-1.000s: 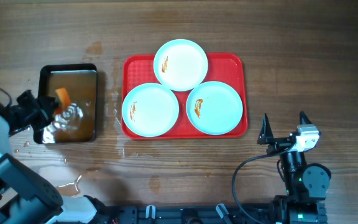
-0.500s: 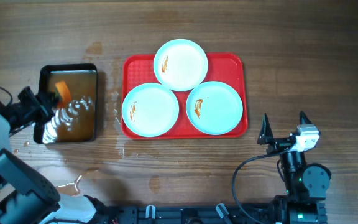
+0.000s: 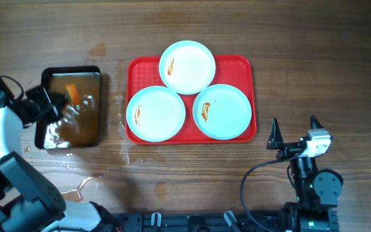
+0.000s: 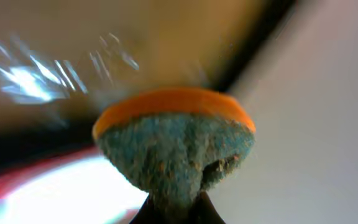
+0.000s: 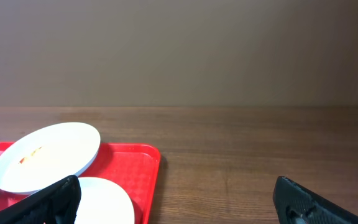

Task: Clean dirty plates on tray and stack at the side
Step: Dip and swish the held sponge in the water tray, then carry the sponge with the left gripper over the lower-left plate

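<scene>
The smeared plate nearest the pan [image 3: 165, 116] is to the right of my left gripper in the overhead view. I should move across and down next and let go of the sponge [image 3: 72, 94] there.
Three pale plates lie on the red tray [image 3: 240, 64]: one at the back [image 3: 187, 67], one front left [image 3: 156, 113], one front right [image 3: 222, 111]. Each bears an orange-red smear. My left gripper [image 3: 62, 102] is shut on an orange and green sponge [image 3: 72, 94] over the black pan; the left wrist view shows the sponge [image 4: 176, 140] pinched between the fingertips. My right gripper [image 3: 295, 132] is open and empty, to the right of and in front of the tray. In the right wrist view the back plate [image 5: 47, 155] and the tray [image 5: 138, 171] show at the left.
A black metal pan [image 3: 71, 107] holding brownish water stands left of the tray. Water drops and puddles [image 3: 82, 187] lie on the wooden table around the pan. The right arm's base [image 3: 314, 187] stands at the front right.
My left gripper has moved the sponge toward the back and right within the pan, and the water ripples. The plates and the right arm have not moved.
</scene>
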Robot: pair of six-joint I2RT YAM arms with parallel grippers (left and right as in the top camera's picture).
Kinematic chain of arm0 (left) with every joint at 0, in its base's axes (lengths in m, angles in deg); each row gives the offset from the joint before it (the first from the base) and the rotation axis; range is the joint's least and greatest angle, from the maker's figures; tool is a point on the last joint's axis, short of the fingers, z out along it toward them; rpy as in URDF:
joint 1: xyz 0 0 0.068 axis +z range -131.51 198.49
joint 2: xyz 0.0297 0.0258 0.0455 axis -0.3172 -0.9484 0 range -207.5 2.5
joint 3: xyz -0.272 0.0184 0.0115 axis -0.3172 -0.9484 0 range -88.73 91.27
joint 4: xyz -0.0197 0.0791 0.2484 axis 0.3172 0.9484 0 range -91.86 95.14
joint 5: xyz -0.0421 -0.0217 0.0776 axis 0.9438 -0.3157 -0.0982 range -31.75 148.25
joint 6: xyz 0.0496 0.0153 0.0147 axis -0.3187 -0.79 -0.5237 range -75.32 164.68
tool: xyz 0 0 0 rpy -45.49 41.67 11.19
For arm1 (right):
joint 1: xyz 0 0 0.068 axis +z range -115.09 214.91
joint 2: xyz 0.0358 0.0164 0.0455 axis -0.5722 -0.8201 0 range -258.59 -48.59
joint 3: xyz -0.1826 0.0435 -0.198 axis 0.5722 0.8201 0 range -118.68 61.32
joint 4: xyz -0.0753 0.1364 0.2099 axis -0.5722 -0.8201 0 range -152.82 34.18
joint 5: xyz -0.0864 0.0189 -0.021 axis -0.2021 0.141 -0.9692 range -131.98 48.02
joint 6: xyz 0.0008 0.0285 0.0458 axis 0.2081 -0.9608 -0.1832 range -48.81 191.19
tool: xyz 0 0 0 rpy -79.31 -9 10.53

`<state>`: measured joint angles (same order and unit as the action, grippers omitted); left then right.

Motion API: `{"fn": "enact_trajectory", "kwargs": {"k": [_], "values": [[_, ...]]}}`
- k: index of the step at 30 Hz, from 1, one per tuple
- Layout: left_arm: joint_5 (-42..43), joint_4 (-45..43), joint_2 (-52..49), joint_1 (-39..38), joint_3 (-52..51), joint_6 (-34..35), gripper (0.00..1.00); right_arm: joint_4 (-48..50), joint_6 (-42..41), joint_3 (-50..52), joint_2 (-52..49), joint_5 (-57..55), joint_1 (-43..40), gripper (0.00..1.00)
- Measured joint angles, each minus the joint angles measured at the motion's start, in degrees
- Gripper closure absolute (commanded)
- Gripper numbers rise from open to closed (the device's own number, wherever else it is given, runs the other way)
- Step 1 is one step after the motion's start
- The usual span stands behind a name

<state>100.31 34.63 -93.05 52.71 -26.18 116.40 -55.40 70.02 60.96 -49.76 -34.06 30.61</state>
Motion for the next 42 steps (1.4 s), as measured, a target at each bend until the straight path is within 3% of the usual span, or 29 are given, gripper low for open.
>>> {"fn": "enact_trajectory", "kwargs": {"k": [1, 3, 7, 10, 13, 16, 21, 28, 32, 36, 42], "values": [[-12.3, 3.0, 0.2, -0.9, -0.1, -0.1, 0.96, 0.0, 0.0, 0.0, 0.0, 0.0, 0.0, 0.00], [-16.2, 4.5, 0.3, -1.9, -0.2, -1.4, 0.96, 0.0, 0.0, 0.0, 0.0, 0.0, 0.0, 0.00], [-11.3, -0.3, 4.1, -3.2, -0.5, -7.7, 0.96, 0.0, 0.0, 0.0, 0.0, 0.0, 0.0, 0.00], [-4.5, -9.4, 11.9, -3.1, -1.0, -14.8, 0.96, 0.0, 0.0, 0.0, 0.0, 0.0, 0.0, 0.00], [-2.0, -12.7, 21.6, -3.2, -0.9, -18.1, 0.96, 0.0, 0.0, 0.0, 0.0, 0.0, 0.0, 0.00], [-3.9, -12.3, 30.2, -5.2, -0.8, -23.9, 0.96, 0.0, 0.0, 0.0, 0.0, 0.0, 0.0, 0.00], [-11.4, -6.3, 35.3, -18.9, -0.8, -37.2, 0.96, 0.0, 0.0, 0.0, 0.0, 0.0, 0.0, 0.00], [-21.1, -4.3, 22.4, -46.4, -0.9, -43.8, 0.96, 0.0, 0.0, 0.0, 0.0, 0.0, 0.0, 0.00], [-28.5, -6.0, 10.9, -56.5, -1.0, -43.6, 0.96, 0.0, 0.0, 0.0, 0.0, 0.0, 0.0, 0.00], [-34.8, -10.3, 0.4, -61.0, -1.2, -43.1, 0.96, 0.0, 0.0, 0.0, 0.0, 0.0, 0.0, 0.01], [-41.3, -11.7, -6.7, -61.2, -1.2, -42.9, 0.96, 0.0, 0.0, 0.0, 0.0, 0.0, 0.0, 0.00]]}}
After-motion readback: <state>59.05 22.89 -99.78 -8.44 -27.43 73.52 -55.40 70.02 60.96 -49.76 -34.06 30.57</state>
